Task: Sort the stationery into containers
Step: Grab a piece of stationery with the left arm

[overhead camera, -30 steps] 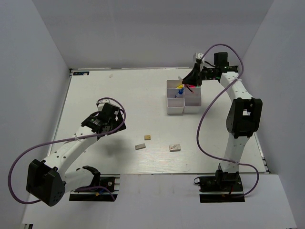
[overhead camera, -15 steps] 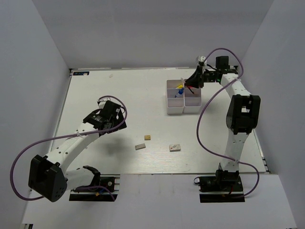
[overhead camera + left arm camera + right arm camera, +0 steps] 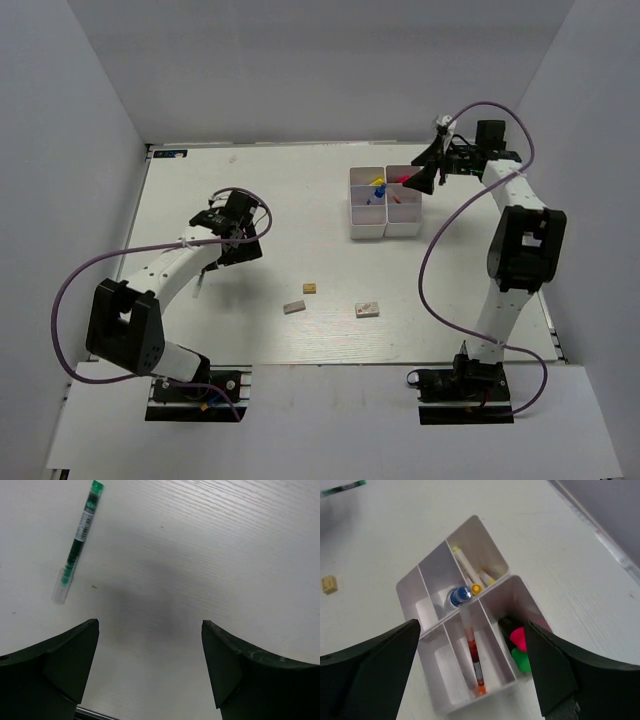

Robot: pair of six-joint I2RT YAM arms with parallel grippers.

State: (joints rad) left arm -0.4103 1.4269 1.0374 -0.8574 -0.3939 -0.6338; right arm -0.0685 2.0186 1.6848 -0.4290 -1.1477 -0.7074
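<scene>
My left gripper shifts to the left in the top view and lowers onto the green pen's middle next, since its open fingers straddle bare table.
The white tray [image 3: 351,205] stands at the back right, and it fills the middle of the right wrist view. My right gripper [image 3: 426,177] [image 3: 470,625] hangs open just above it, holding nothing. A thin red pen [image 3: 476,657] lies loose in one compartment. Others hold a blue-capped bottle [image 3: 461,595], yellow-capped pens [image 3: 470,575] and pink and green highlighter caps [image 3: 520,650]. My left gripper [image 3: 243,247] [image 3: 150,622] is open over bare table. A green pen [image 3: 77,545] lies ahead of it to the left. Tan [image 3: 311,288], grey [image 3: 293,308] and white [image 3: 367,309] erasers lie mid-table.
The tan eraser [image 3: 329,584] and the green pen [image 3: 342,489] show at the left edge of the right wrist view. The table's back rim [image 3: 615,550] runs close behind the tray. Grey walls enclose the table on three sides.
My right gripper has opened and let go of the red pen, which now lies in the tray; the gripper drew back to the right. My left arm shifted slightly toward the table's back.
</scene>
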